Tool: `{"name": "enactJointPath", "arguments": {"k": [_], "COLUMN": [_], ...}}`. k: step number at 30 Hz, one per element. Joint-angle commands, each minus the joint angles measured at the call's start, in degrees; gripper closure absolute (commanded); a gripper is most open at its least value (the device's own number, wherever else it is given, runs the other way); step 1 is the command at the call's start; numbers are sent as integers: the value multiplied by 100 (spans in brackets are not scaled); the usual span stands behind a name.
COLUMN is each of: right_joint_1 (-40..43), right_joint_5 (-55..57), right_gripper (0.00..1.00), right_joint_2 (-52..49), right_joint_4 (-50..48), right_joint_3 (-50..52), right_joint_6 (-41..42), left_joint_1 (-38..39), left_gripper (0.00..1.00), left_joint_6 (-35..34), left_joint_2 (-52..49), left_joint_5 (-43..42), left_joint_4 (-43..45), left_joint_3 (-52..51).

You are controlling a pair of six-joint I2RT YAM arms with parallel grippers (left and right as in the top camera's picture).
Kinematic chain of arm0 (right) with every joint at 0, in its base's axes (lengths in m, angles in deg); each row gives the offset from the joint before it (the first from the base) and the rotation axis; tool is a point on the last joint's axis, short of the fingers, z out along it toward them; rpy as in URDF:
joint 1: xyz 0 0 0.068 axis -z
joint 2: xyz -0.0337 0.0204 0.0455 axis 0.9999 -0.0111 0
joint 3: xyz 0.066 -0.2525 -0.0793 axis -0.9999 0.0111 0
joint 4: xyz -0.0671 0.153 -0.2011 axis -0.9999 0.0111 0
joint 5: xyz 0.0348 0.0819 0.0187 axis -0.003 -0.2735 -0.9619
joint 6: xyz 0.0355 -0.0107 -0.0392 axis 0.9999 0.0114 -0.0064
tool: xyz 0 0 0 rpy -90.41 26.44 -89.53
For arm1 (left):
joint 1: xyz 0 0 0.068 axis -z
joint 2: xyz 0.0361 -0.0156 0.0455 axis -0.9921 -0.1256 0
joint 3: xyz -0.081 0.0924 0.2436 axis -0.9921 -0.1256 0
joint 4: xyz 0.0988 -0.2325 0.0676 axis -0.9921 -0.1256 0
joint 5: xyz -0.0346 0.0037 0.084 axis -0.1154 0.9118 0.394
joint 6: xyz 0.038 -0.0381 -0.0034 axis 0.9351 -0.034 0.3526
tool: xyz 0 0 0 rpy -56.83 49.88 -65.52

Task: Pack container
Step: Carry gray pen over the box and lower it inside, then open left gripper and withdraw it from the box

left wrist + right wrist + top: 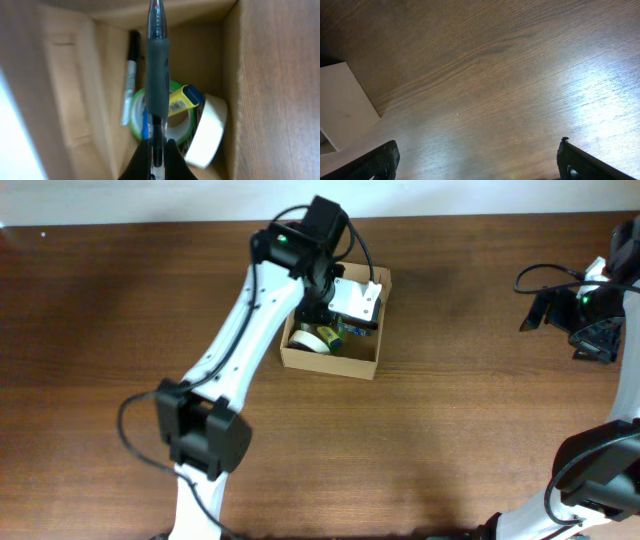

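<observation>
My left gripper brings the pen (157, 75) down between the box's sides, toward the green tape roll, next, then releases the pen.
The container (330, 361) is a tan cardboard box, open at the top, at the table's back middle; its wall also shows in the left wrist view (107, 90). My left gripper (159, 150) is over the box and shut on a pen (157, 75) with a dark grip, held roughly level above it. Inside lie a green tape roll (135, 117), a white tape roll (210, 132), a black marker (131, 75) and a yellow-blue item (182, 100). My right gripper (477, 160) is open and empty over bare table at the far right (590, 320).
The brown wooden table (450, 430) surrounds the box. My left arm (240, 340) reaches diagonally from the front left. A white flat edge (342, 105) shows at the left of the right wrist view.
</observation>
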Motion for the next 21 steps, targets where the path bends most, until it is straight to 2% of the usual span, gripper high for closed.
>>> {"name": "enactJointPath", "arguments": {"k": [1,7,9,12,14,17,19,21], "right_joint_1": [7,7,7,7,7,7,7,7], "right_joint_5": [-50,-50,-50,-50,-48,-48,-33,-2], "right_gripper": [1,1,1,1,1,1,1,1], "right_joint_2": [0,0,0,0,0,0,0,0], "right_joint_4": [4,7,44,101,116,114,111,109], "right_joint_3": [9,9,9,9,9,9,9,9], "right_joint_6": [63,63,63,61,61,61,61,61], "left_joint_1": [-7,-7,-7,-7,-13,-22,-22,-15], "left_gripper": [98,99,96,80,73,58,71,72], "left_joint_6": [184,181,179,-13,-168,-374,-610,-905], "left_joint_2": [-374,-730,-828,-868,-868,-857,-741,-476], "left_joint_5": [164,142,118,96,103,101,101,101], "left_joint_4": [79,144,166,391,542,544,560,675], "left_joint_3": [-39,-39,-39,-46,-44,-44,-44,-44]}}
